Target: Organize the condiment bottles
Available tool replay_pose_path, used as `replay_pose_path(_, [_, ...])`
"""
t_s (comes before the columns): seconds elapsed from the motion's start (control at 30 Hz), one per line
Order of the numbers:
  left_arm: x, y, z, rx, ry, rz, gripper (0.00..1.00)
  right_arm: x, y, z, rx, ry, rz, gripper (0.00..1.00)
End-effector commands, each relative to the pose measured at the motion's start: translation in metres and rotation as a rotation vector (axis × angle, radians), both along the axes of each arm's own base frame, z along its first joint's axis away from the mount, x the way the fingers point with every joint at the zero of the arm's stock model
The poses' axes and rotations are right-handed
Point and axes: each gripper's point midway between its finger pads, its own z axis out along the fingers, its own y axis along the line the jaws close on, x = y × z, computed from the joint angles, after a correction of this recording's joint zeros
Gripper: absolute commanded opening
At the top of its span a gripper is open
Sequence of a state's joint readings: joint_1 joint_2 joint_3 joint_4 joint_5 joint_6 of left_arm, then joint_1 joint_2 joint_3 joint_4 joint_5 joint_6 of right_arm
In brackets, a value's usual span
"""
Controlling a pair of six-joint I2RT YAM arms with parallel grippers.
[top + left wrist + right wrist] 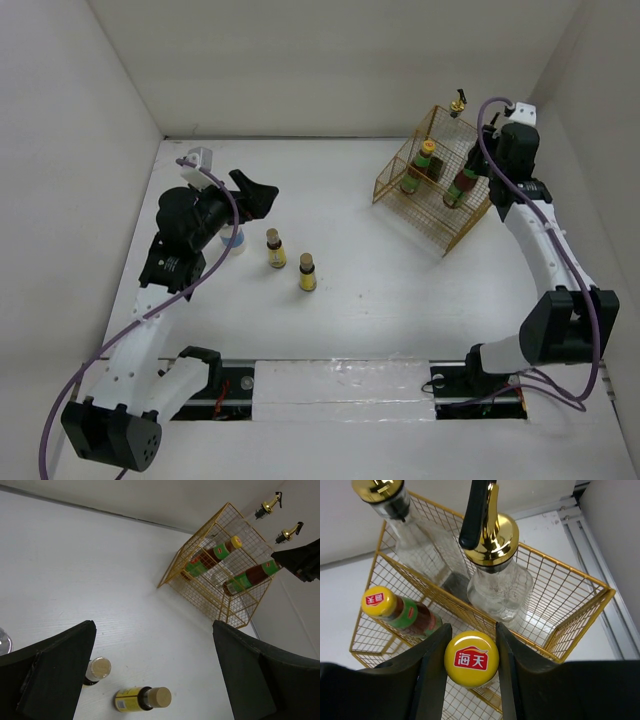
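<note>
My right gripper needs to go down a little toward the basket's bottom next and let go of the yellow cap, because its bottle is already inside the basket's wires next to the other labelled bottle.
The gold wire basket (398,196) at the back right holds two green-red-labelled yellow-capped bottles (420,165) (460,187) and two tall clear glass bottles with gold pourers (492,555) (387,497). My right gripper (471,660) is shut on the yellow cap of one labelled bottle (471,659) in the basket. The other labelled bottle (395,609) stands beside it. Two small yellow brown-capped bottles (275,248) (306,272) stand on the table. My left gripper (262,195) is open and empty above them, wide apart in its wrist view (153,630). The white blue-banded bottle (233,241) is partly hidden under the left arm.
White walls close in the table at the back and both sides. The basket stands tilted near the right wall (590,120). A metal rail (340,385) runs along the near edge between the arm bases.
</note>
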State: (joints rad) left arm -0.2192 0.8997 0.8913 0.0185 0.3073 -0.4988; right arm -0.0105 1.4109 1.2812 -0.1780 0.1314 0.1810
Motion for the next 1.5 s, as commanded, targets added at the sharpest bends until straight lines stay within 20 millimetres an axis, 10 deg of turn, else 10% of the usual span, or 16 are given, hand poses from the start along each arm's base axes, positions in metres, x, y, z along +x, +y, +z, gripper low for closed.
replay_pose_path(0.0, [0.000,-0.004,0.007,-0.007,-0.036,-0.020,1.00,0.016,0.005,0.051,-0.009,-0.192,0.007,0.16])
replay_pose_path(0.4, [-0.001,-0.005,0.007,-0.008,-0.036,-0.029,1.00,0.034,0.015,-0.003,-0.031,-0.074,-0.005,0.20])
replay_pose_path(0.6, [-0.001,-0.005,0.007,-0.008,-0.036,-0.029,1.00,0.034,0.020,-0.012,-0.046,-0.055,-0.003,0.37])
replay_pose_path(1.0, [0.000,-0.004,0.007,-0.006,-0.036,-0.018,1.00,0.010,0.037,0.052,-0.051,-0.181,0.039,0.75])
replay_pose_path(1.1, [0.000,0.001,0.013,-0.006,-0.049,0.012,1.00,-0.006,0.062,0.080,-0.053,-0.245,0.131,0.77])
replay_pose_path(1.23, [-0.005,0.017,0.032,-0.014,-0.110,0.098,1.00,-0.023,0.147,0.100,-0.054,-0.354,0.457,0.77])
replay_pose_path(1.47, [-0.030,0.057,0.068,-0.093,-0.234,0.298,1.00,-0.069,0.354,0.047,-0.029,-0.277,1.138,0.77])
